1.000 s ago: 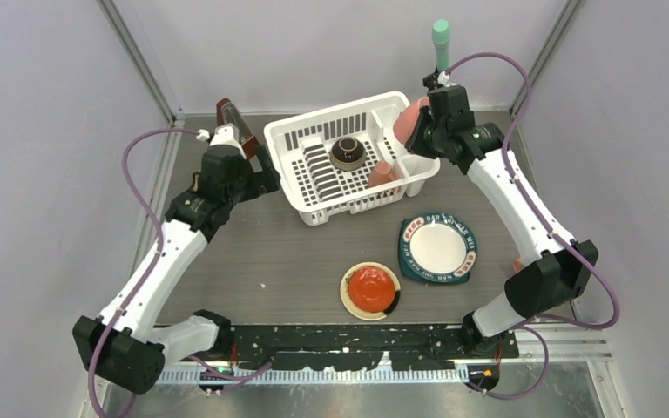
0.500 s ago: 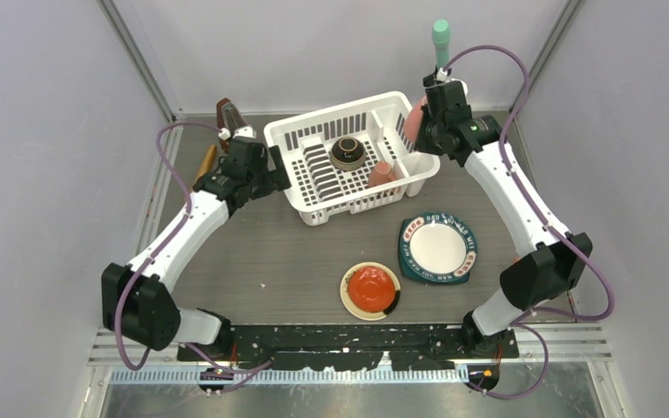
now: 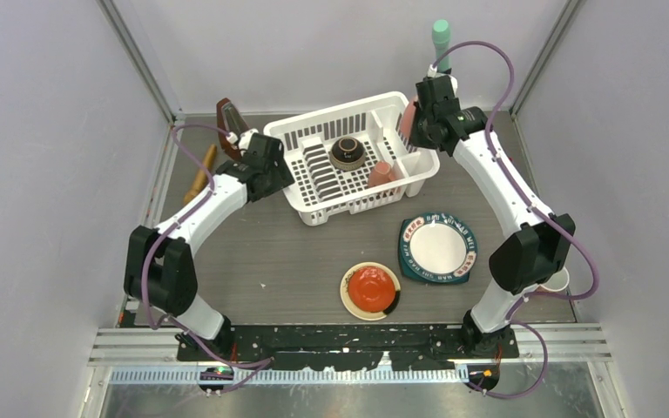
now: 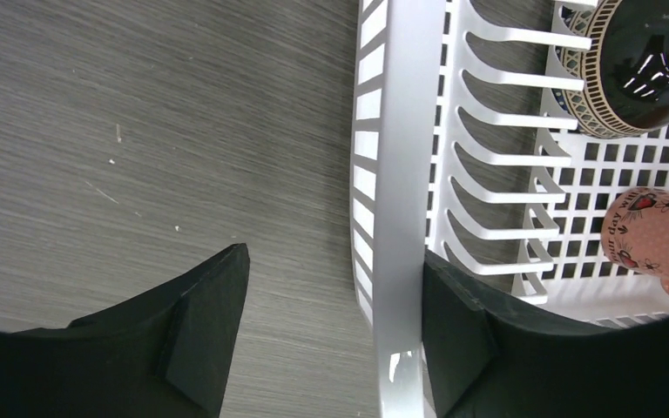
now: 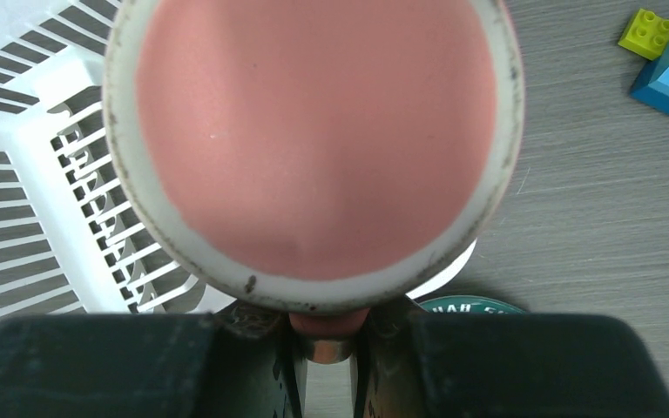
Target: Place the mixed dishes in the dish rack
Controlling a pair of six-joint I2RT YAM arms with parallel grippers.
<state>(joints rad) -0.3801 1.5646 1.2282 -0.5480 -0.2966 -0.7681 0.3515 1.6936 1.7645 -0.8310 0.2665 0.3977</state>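
The right gripper carries the second pink mug to its left in the top view next, lowers it into the free space beside the brown bowl (image 3: 347, 152) and releases.
The white dish rack (image 3: 314, 131) stands at the back centre. In it are the small brown bowl (image 3: 347, 152) and a pink mug (image 3: 381, 174). My right gripper (image 3: 422, 122) is shut on the handle of the second pink mug (image 3: 408, 116) and holds it over the rack's right end; its base (image 5: 314, 139) fills the right wrist view. My left gripper (image 4: 331, 340) is open and straddles the rack's left wall (image 4: 399, 174), one finger inside and one outside. The teal-rimmed plate (image 3: 438, 248) and the cream plate with red centre (image 3: 370, 290) lie on the table in front.
A wooden stick (image 3: 199, 171) lies at the far left beside a dark brown object (image 3: 229, 113). A green-topped post (image 3: 441, 39) stands behind the rack. Toy blocks (image 5: 662, 61) lie right of the rack. A pink mug with a white inside (image 3: 557, 280) sits at the right edge.
My left arm has swung right and its open gripper has come down over the rack's left wall. My right gripper has shifted slightly back and left with the mug.
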